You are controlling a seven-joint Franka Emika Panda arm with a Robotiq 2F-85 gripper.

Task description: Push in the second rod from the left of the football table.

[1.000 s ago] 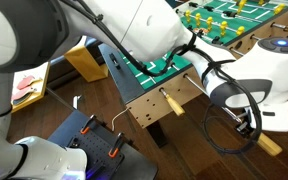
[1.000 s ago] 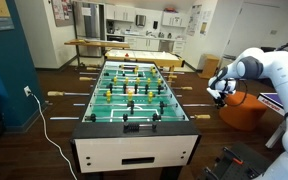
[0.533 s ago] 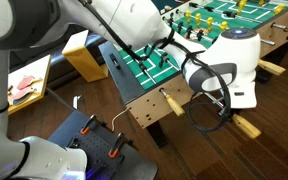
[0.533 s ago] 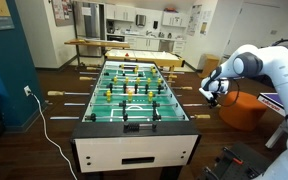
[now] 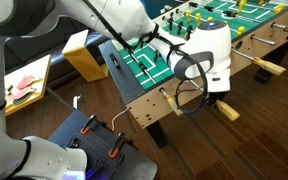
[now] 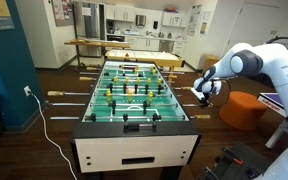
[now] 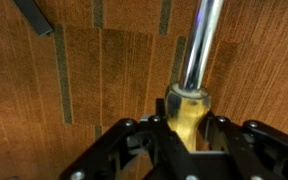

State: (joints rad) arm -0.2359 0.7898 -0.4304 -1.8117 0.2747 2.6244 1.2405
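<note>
I need to move my gripper toward the football table's plywood side [image 5: 186,90] next, pushing the rod's pale-wood handle along before I let go of it, because a length of bare steel rod still shows.
The football table [image 6: 134,150] has a green pitch, plywood sides and yellow and black figures; it also shows in an exterior view [image 5: 149,100]. My gripper [image 6: 204,90] is at its right side, close to the side wall. In the wrist view my gripper [image 7: 187,128] is shut on the pale-wood handle [image 7: 187,105] of the second rod [image 7: 202,40], a shiny steel rod running up out of the picture. In an exterior view the handle's end [image 5: 228,111] sticks out below my gripper [image 5: 218,94].
Another rod's handle [image 5: 171,104] sticks out near the table's corner. More rods stick out on both sides [image 6: 69,95]. An orange seat [image 6: 242,108] stands behind my arm. A white cable [image 6: 48,125] lies on the wood floor. A black stand [image 5: 94,140] is nearby.
My gripper has moved toward the table's side with the handle in it, and the rod has slid further into the table.
</note>
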